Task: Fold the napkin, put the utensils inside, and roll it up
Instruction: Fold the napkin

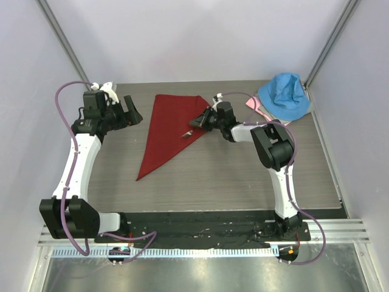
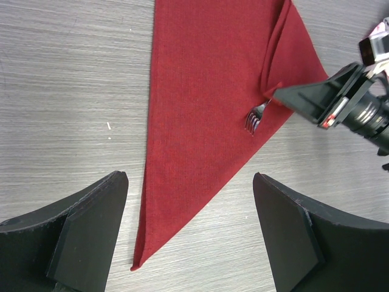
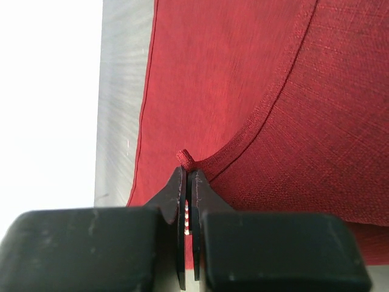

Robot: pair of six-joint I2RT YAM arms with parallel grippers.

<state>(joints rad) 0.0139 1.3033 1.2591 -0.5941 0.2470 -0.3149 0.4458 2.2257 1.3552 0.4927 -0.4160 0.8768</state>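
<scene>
I need to move my right gripper back and to the left in the top view and let go of the napkin's edge over the fork's teeth, because they lie uncovered on that side of the napkin.
The dark red napkin [image 1: 167,129] lies on the table folded into a long triangle, its point toward the near left. It also shows in the left wrist view [image 2: 206,109] and the right wrist view [image 3: 243,79]. A small silver fork [image 1: 188,132] lies on it near the right edge; its tines show in the left wrist view [image 2: 254,119]. My right gripper [image 1: 199,120] is shut on the napkin's right edge, a pinch of cloth showing between its tips [image 3: 188,173]. My left gripper [image 1: 132,111] is open and empty, left of the napkin, above the table [image 2: 188,201].
A bright blue bucket hat [image 1: 283,94] sits at the back right corner on a pale pink cloth [image 1: 254,106]. White walls enclose the table on three sides. The grey wood-grain tabletop [image 1: 231,176] extends in front of the napkin.
</scene>
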